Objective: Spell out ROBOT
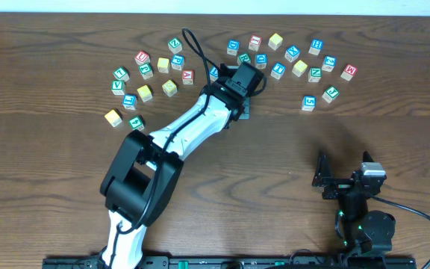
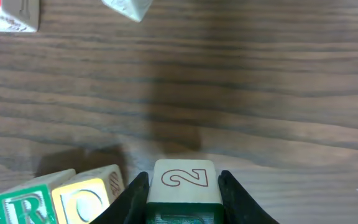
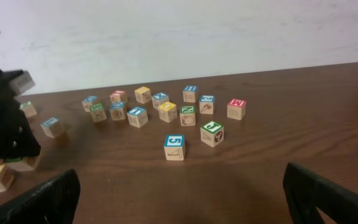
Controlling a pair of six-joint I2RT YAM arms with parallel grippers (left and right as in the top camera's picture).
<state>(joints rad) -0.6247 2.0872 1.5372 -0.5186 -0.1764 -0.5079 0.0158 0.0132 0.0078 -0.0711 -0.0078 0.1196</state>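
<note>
My left gripper carries the held cube down and toward the yellow-topped O cube next, to release it beside that cube.
In the left wrist view my left gripper (image 2: 184, 202) is shut on a wooden cube (image 2: 184, 183) with a green top and a red outlined 2 on the side facing the camera; its top letter is hidden. It hangs low over the table. To its left stand a green R cube (image 2: 22, 206) and a yellow-topped O cube (image 2: 84, 200), side by side and touching. In the overhead view my left gripper (image 1: 242, 110) sits at the back of the table among the scattered cubes. My right gripper (image 1: 322, 178) stands open and empty at the front right, its jaws wide in the right wrist view (image 3: 179, 199).
Loose letter cubes lie in an arc along the back: one cluster at the left (image 1: 146, 71), another at the right (image 1: 297, 60). A blue-topped 5 cube (image 3: 174, 147) and a green-topped cube (image 3: 212, 133) stand nearest my right gripper. Two more cubes (image 2: 11, 14) lie beyond the held one.
</note>
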